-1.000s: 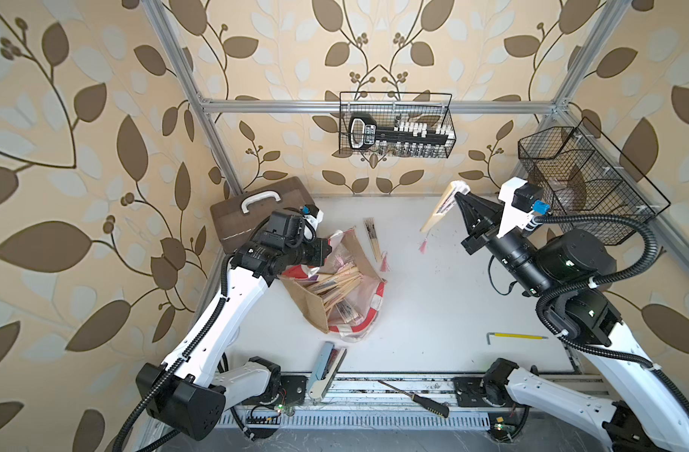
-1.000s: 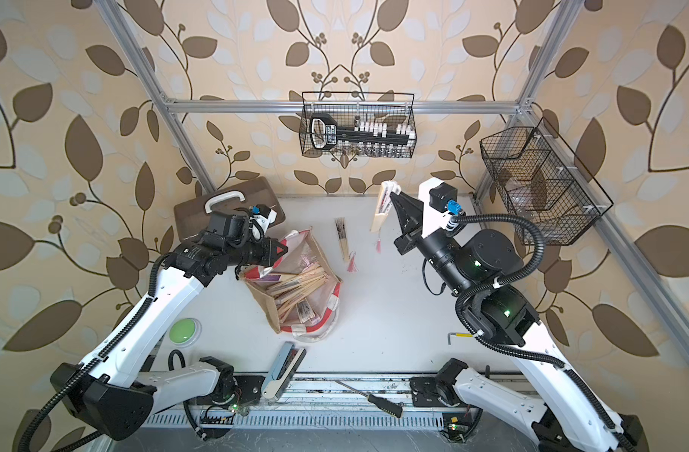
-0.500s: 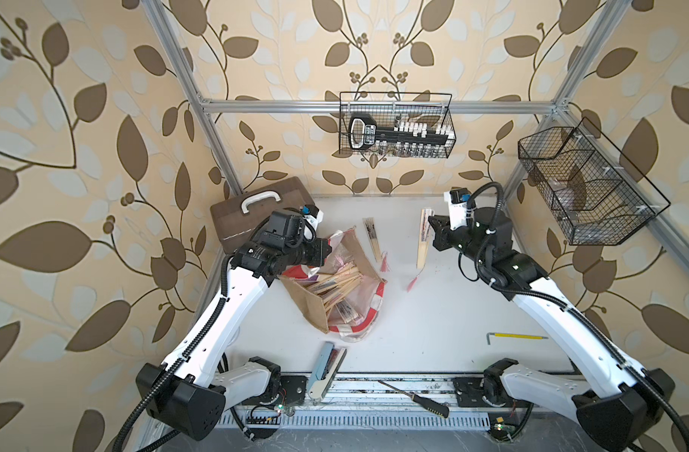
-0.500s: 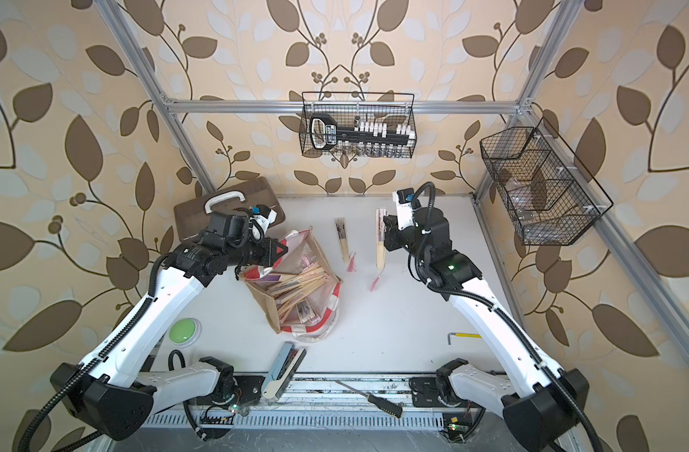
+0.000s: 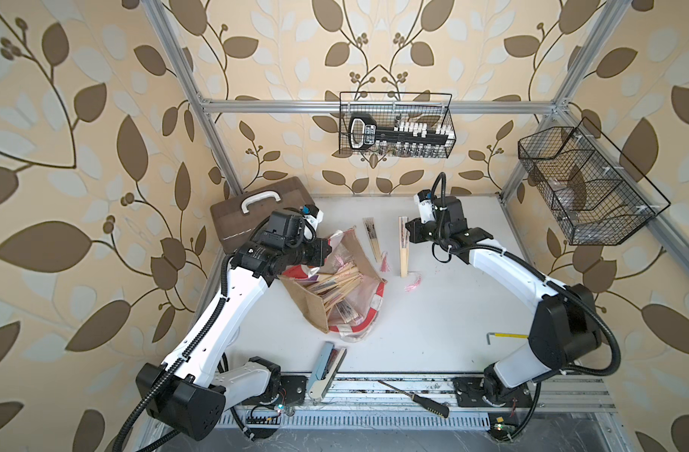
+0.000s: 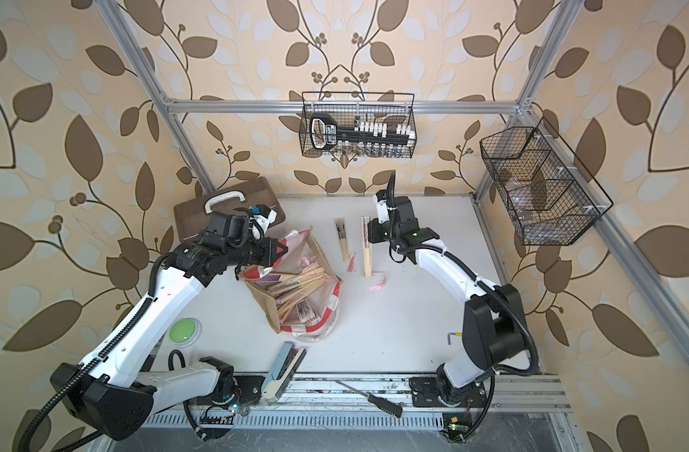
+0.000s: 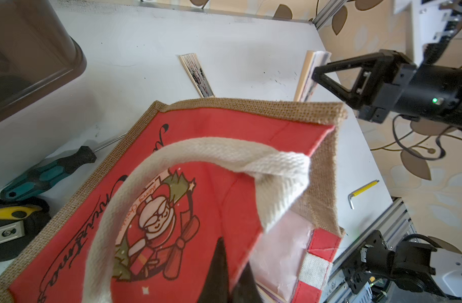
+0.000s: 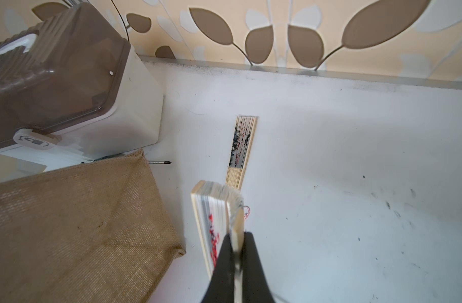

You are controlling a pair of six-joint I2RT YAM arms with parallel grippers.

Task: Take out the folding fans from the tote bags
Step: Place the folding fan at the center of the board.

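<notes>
My right gripper carries the fan outward next, lowers it and releases its outer rib on the bare tabletop (image 8: 274, 156) beside the flat fan, which is outward and below.
The tote bag (image 5: 315, 309) (image 6: 270, 309) lies open at table centre with several folding fans (image 5: 337, 281) (image 6: 296, 287) inside. My left gripper (image 5: 327, 250) (image 7: 234, 259) is shut on the edge of the bag's red panel (image 7: 224, 136), below the white handle (image 7: 219, 152). My right gripper (image 5: 407, 231) (image 6: 370, 235) (image 8: 236, 236) is shut on the top end of a folding fan (image 5: 403, 254) (image 8: 214, 210). That fan is held upright with its pink tassel (image 5: 412, 282) toward the front. Another fan (image 5: 372, 238) (image 8: 241, 141) lies flat beside it.
A brown case (image 5: 256, 211) stands behind the bag, with a teal-handled screwdriver (image 7: 46, 173) next to it. A light-blue tool (image 5: 325, 364) and a black screwdriver (image 5: 417, 399) lie at the front edge. A yellow hex key (image 5: 507, 335) lies right. Wire baskets (image 5: 395, 125) (image 5: 585, 184) hang above.
My right arm has swung down from a raised pose, bringing its fan low beside the fan on the table. My left arm has kept its grip on the bag.
</notes>
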